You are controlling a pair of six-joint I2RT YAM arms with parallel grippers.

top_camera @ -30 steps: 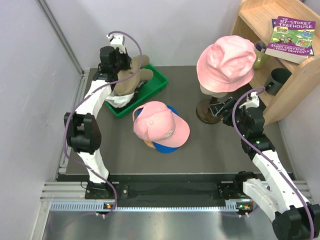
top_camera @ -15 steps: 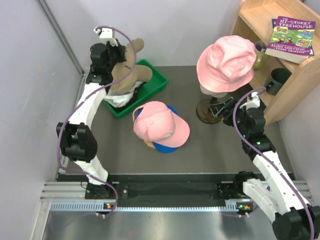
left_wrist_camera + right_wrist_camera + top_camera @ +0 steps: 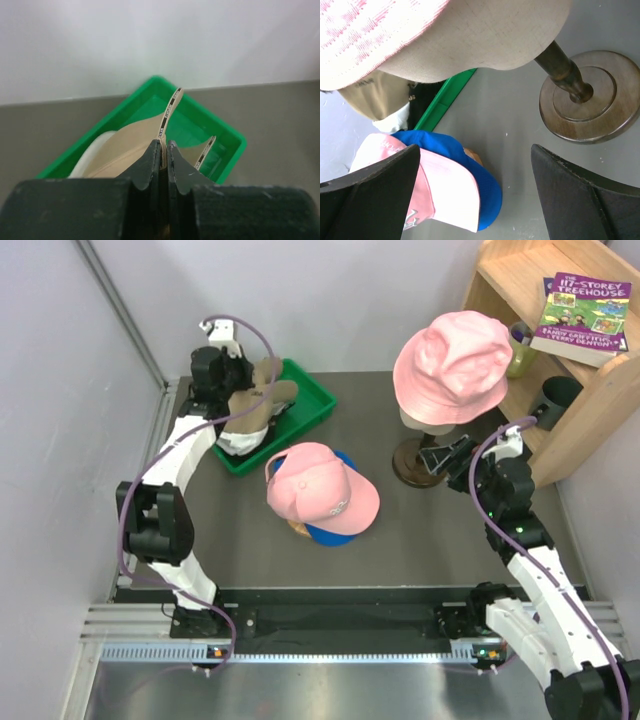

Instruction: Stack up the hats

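Observation:
The tan cap is already over the white cap in the tray, so my left gripper needs to move slightly back toward the pink cap next and then open.
My left gripper (image 3: 238, 388) is shut on the edge of a tan cap (image 3: 257, 400) and holds it above the green tray (image 3: 312, 405). In the left wrist view the fingers (image 3: 155, 157) pinch the tan cap (image 3: 132, 150) at the gripper (image 3: 164, 146). A white cap (image 3: 234, 444) lies in the tray under it. A pink cap (image 3: 322, 488) sits on a blue cap (image 3: 338, 533) at the table's middle. My right gripper (image 3: 442, 454) is open and empty beside the stand base; its view (image 3: 475, 150) looks down at the pink cap (image 3: 445, 192) and blue cap (image 3: 432, 142).
A pink bucket hat (image 3: 452, 362) sits on a cream mannequin head (image 3: 485, 35) with a round wooden base (image 3: 587, 100) at the back right. A wooden shelf (image 3: 590, 390) with a book (image 3: 580, 318) stands at the far right. A wooden knob (image 3: 476, 158) peeks from under the blue cap.
My left gripper swung the tan cap up and toward the back left, then came a little right and down again over the tray. The right arm barely moved.

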